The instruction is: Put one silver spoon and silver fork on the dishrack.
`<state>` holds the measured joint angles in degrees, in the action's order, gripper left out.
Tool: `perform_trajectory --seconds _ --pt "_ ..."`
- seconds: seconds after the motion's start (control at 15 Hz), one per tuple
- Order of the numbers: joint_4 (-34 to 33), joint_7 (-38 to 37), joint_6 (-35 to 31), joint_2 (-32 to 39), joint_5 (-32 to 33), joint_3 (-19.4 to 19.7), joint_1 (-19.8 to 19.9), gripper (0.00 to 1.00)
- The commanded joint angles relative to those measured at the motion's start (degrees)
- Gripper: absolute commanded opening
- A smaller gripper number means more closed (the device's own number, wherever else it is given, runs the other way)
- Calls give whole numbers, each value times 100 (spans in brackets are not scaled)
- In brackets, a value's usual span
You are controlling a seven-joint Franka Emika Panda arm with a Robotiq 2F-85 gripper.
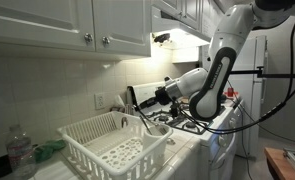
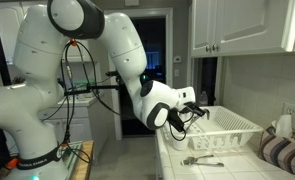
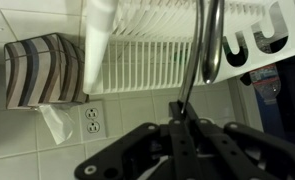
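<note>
I need to lower the silver utensil a little into the white dishrack's near end (image 1: 147, 137) before my gripper opens to release the thin handle.
The white dishrack (image 1: 87, 131) (image 2: 234, 127) stands on the counter against the wall. In the wrist view its slotted side (image 3: 152, 52) fills the top of the picture. My gripper (image 1: 137, 102) (image 2: 193, 111) (image 3: 183, 108) hovers at the rack's near end, shut on the thin handle of a silver utensil (image 3: 208, 40). The utensil reaches from the fingertips toward the rack. I cannot tell whether it is the spoon or the fork. Another silver utensil (image 2: 202, 161) lies flat on the counter in front of the rack.
A striped tissue box (image 3: 35, 70) (image 2: 278, 151) and a wall outlet (image 3: 94, 121) are beside the rack. A water bottle (image 1: 20, 155) and a green cloth (image 1: 49, 149) sit past its far end. The stove (image 1: 190, 124) lies under the arm, with cabinets (image 1: 77, 25) overhead.
</note>
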<state>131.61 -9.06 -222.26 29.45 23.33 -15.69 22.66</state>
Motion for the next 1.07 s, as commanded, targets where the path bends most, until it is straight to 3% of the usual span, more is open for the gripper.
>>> perform_trajectory --seconds 0.0,1.0 --pt "144 -220 27 -219 20 424 -410 1" --pt "360 182 -88 -104 -1148 1123 -1509 1"
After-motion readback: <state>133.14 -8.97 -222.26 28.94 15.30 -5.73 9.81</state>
